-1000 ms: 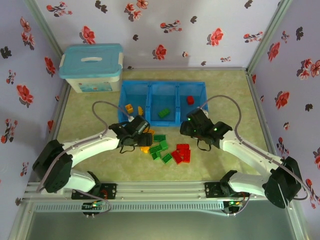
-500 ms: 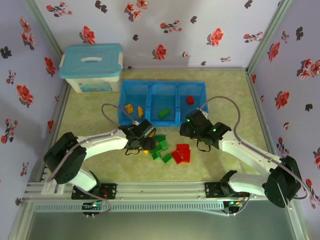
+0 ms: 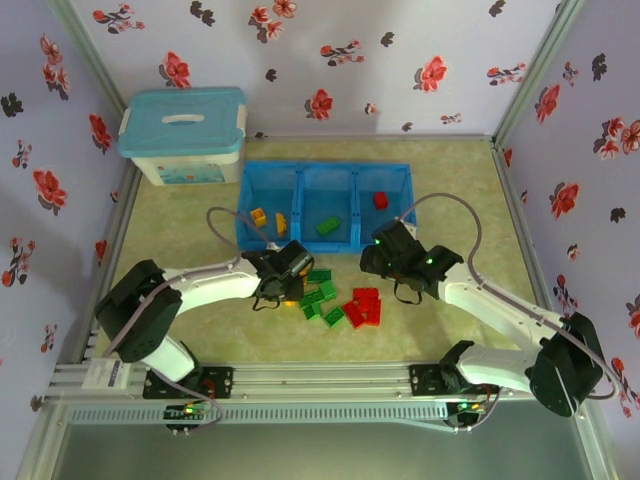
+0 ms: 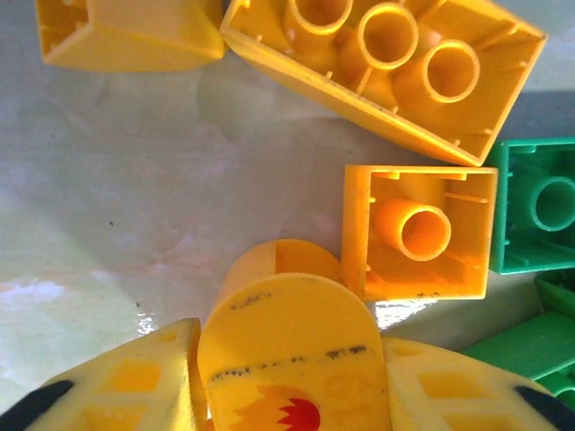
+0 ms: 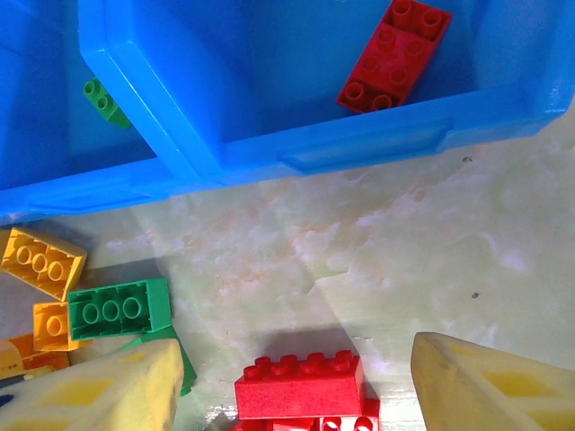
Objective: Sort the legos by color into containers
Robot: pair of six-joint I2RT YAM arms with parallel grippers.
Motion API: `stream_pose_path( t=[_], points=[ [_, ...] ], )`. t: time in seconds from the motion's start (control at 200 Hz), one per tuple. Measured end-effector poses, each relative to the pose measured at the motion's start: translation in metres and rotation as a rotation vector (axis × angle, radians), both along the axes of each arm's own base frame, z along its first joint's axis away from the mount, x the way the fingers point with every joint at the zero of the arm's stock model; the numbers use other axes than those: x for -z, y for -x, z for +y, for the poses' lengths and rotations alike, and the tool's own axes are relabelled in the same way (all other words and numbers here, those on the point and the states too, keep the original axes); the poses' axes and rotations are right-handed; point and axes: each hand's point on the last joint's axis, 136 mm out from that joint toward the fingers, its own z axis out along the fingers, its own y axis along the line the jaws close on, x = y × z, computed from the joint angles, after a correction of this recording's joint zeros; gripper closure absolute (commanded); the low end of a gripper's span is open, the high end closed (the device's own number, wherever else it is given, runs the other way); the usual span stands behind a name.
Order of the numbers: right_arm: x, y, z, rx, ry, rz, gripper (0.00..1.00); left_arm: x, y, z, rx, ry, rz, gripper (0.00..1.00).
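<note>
The arched lego (image 4: pixel 280 310) goes up and outward in my left gripper next, over the bright-blue tray's section with yellow legos. My left gripper then releases it there, because its color matches theirs.
My left gripper (image 3: pixel 287 272) (image 4: pixel 287 364) is low over the left side of the brick pile, shut on an orange-yellow arched lego (image 4: pixel 280 310) with a flame print. Around it lie a square yellow lego (image 4: pixel 418 232), a long yellow one (image 4: pixel 386 63) and a green one (image 4: pixel 535 206). My right gripper (image 3: pixel 385 256) (image 5: pixel 298 357) hangs open above a red lego (image 5: pixel 301 388) on the table. The bright-blue tray (image 3: pixel 300 176) holds yellow legos (image 3: pixel 258 215) in its left compartment, a green lego (image 3: pixel 328 226) in the middle one and a red lego (image 3: pixel 380 200) (image 5: pixel 395 54) in the right one.
Loose green legos (image 3: pixel 320 292) and red legos (image 3: pixel 362 306) lie in front of the tray between my arms. A white storage box with a pale-blue lid (image 3: pixel 183 135) stands at the back left. Flowered walls close the table on three sides.
My left gripper has moved right and down onto the yellow legos at the pile's left side. The right arm has hardly moved.
</note>
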Motion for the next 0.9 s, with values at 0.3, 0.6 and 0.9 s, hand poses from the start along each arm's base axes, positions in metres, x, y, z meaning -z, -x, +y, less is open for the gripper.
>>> stream_pose_path(
  t=[0.3,0.6,0.9],
  points=[
    [-0.001,0.001,-0.001,0.003,-0.005,-0.003,0.32,-0.054,-0.020,0.019,-0.036,0.053,-0.105,0.72],
    [0.001,0.001,0.000,0.004,-0.009,-0.003,0.33,-0.133,-0.091,0.068,-0.171,0.118,-0.261,0.72],
    [0.001,0.007,0.008,-0.028,-0.011,-0.003,0.33,-0.117,-0.151,0.063,-0.150,0.075,-0.203,0.72]
  ],
)
